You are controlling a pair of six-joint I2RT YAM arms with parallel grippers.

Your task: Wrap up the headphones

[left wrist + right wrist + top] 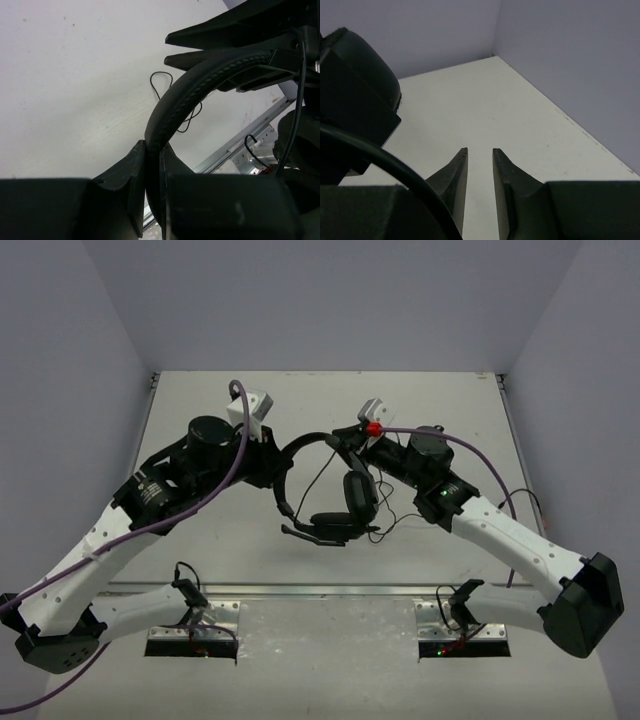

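Note:
I will lower my right gripper and pull it back below the ear cups, then turn it onto the thin black cord (316,481) (418,186). The cord still crosses outside its open fingers.
The black headphones (357,492) hang above the middle of the white table, headband up and both ear cups dangling low. My left gripper (279,456) is shut on the left end of the stitched headband (200,80), which is pinched between its fingers (135,165). My right gripper (343,438) sits at the headband's other end. In the right wrist view its jaws stand a little apart with only bare table between them, and a dark curved band (385,165) crosses in front of its left finger. The thin black cord (161,75) trails in loops on the table.
Thick purple cables (228,475) run along both arms. A metal rail (330,590) crosses the near edge of the table (200,540). Pale walls enclose the table at the back and sides, with a corner (495,52) ahead of the right gripper.

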